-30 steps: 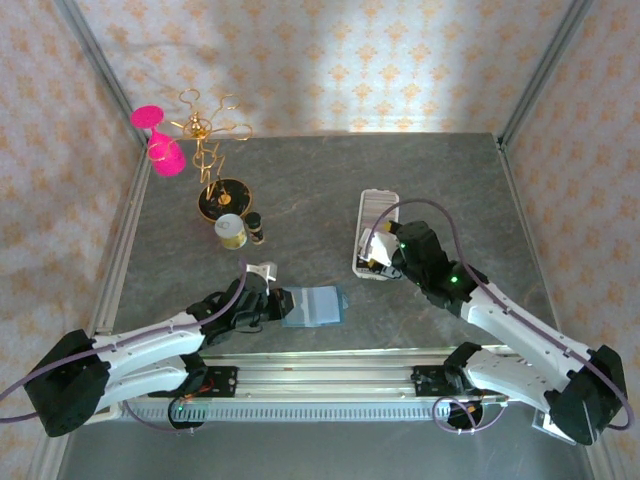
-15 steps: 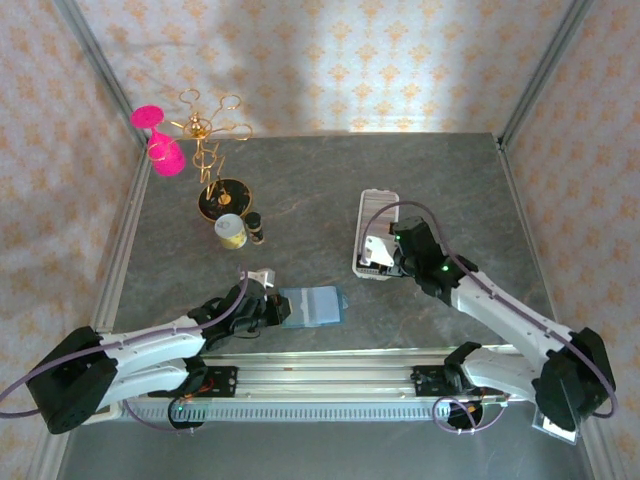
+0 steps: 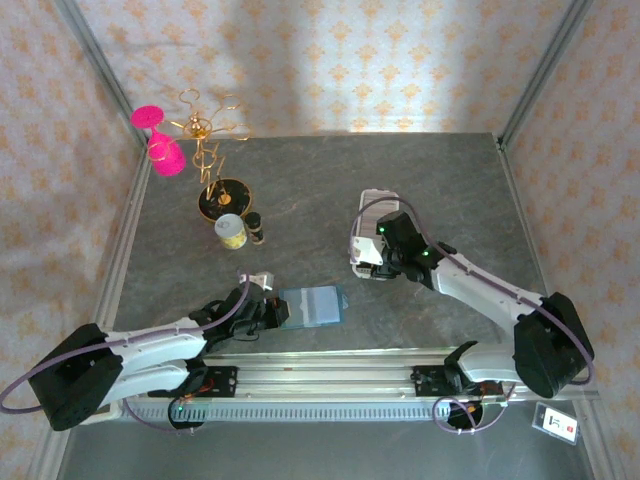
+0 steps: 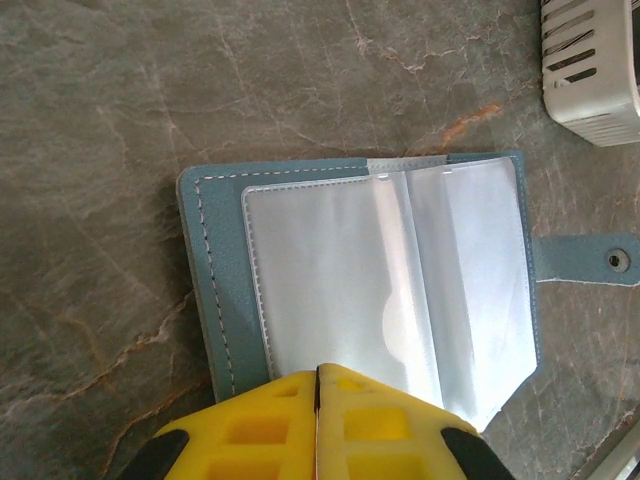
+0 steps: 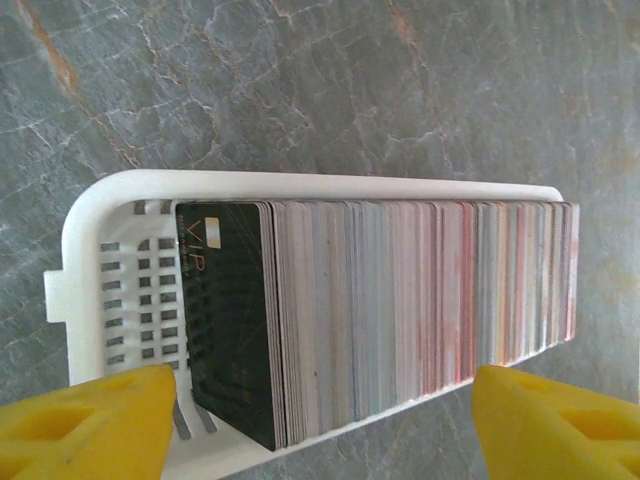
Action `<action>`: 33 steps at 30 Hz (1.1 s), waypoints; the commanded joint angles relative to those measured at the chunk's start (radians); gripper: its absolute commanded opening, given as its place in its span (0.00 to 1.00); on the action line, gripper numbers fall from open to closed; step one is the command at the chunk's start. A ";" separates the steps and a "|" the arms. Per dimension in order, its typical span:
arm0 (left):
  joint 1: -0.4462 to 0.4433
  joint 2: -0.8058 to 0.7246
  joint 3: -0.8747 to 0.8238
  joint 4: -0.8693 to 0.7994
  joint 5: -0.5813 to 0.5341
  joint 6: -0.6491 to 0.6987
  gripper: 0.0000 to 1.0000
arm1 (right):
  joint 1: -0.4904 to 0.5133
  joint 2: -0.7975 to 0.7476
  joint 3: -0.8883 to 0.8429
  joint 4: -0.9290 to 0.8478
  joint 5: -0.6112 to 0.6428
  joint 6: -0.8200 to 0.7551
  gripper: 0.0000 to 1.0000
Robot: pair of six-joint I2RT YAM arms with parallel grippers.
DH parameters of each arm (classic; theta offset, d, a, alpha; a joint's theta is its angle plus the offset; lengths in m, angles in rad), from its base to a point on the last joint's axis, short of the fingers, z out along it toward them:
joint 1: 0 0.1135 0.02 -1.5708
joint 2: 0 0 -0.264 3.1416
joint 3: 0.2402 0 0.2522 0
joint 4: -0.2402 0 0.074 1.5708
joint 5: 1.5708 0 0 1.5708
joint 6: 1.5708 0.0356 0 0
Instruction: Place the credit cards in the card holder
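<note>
My right gripper needs to bring its open fingers down and along the row toward the side of the black VIP card (image 5: 225,310) next, astride the card's edge, because that side stands free.
The card holder (image 3: 312,305) (image 4: 380,270) lies open flat on the table, teal with clear plastic sleeves and its clasp tab to the right. My left gripper (image 3: 270,312) (image 4: 318,368) is shut, its yellow fingertips together over the holder's near edge; I cannot tell whether a sleeve is pinched. The credit cards (image 5: 400,300) stand on edge in a striped row inside a long white tray (image 5: 90,260) (image 3: 368,197), with a black VIP card (image 5: 225,310) at the left end. My right gripper (image 3: 372,255) (image 5: 320,420) hangs open just above that row with nothing between its fingers.
A gold stand (image 3: 212,140) with a pink glass (image 3: 160,140), a small jar (image 3: 231,232) and a dark bottle (image 3: 256,228) stand at the back left. A corner of the white tray (image 4: 590,70) lies beyond the holder. A metal rail (image 3: 320,370) runs along the near edge.
My right gripper has moved farther over the tray and opened wider. The left gripper has crept slightly lower and stayed shut.
</note>
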 commanded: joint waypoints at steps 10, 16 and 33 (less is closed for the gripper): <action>-0.006 0.032 0.000 0.038 -0.012 -0.001 0.08 | -0.002 0.080 0.021 0.063 -0.013 -0.052 0.70; -0.007 0.045 0.000 0.042 -0.012 0.000 0.07 | -0.002 0.126 0.018 0.070 0.033 -0.077 0.66; -0.006 0.059 0.006 0.042 -0.012 0.002 0.06 | -0.002 0.143 0.026 0.082 0.081 -0.093 0.44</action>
